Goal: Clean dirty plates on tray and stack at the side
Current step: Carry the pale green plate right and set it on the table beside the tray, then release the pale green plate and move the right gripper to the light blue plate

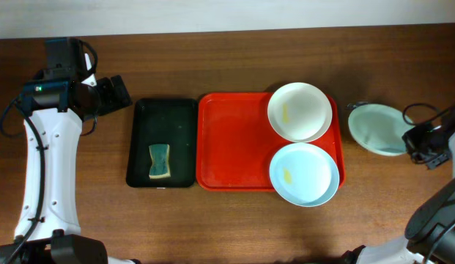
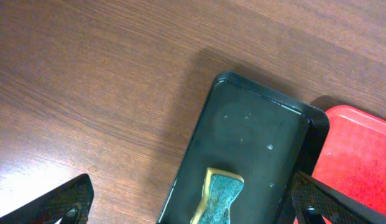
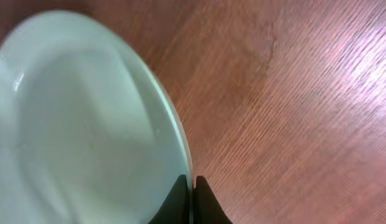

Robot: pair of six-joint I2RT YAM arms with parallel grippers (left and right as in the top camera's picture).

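Note:
My right gripper holds the pale green plate tilted and needs to lower it next, moving slightly toward the red tray, then lay it flat and let go.
Two plates lie on the right half of the red tray point(image 1: 234, 143). The white plate point(image 1: 300, 111) is at the back and a pale blue plate point(image 1: 304, 173) at the front, each with a small yellowish smear. A third, pale green plate point(image 1: 379, 128) point(image 3: 81, 124) is off the tray, over the table to its right. My right gripper point(image 1: 412, 139) point(image 3: 193, 186) is shut on the right rim of that plate, one finger on each side of the edge. My left gripper point(image 1: 123, 94) point(image 2: 193, 211) is open and empty, left of the black tray and above its back left corner.
A narrow black tray point(image 1: 163, 125) point(image 2: 255, 124) sits just left of the red tray point(image 2: 360, 149). It holds a green and yellow sponge point(image 1: 160, 161) point(image 2: 219, 198) near its front. Bare wooden table surrounds both trays.

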